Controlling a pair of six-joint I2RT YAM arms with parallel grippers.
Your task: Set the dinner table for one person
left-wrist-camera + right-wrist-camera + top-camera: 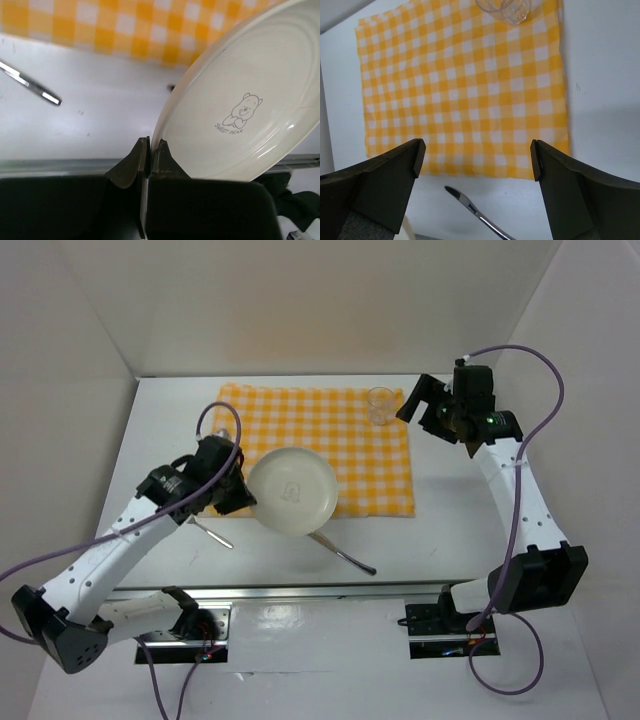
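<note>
The plate (292, 490) goes outward, then down with my left gripper onto the cloth's empty middle (319, 444) next. It still hangs past the cloth's front edge, so it's too early for my gripper to release its rim.
My left gripper (243, 496) is shut on the left rim of a white plate (292, 490) and holds it tilted over the front edge of the yellow-and-white checked cloth (330, 430). In the left wrist view the plate (250, 110) shows a bear print and its rim sits between my fingers (150, 155). My right gripper (425, 400) is open and empty, beside a clear glass (381, 405) on the cloth's far right corner. The glass (507, 9) and cloth (465, 90) show in the right wrist view. The white dinner table (450, 500) lies under everything.
A metal utensil (345, 556) lies on the table in front of the plate, also in the right wrist view (475, 212). Another utensil (212, 532) lies by my left arm, also in the left wrist view (30, 85). A metal rail (330, 592) runs along the near edge.
</note>
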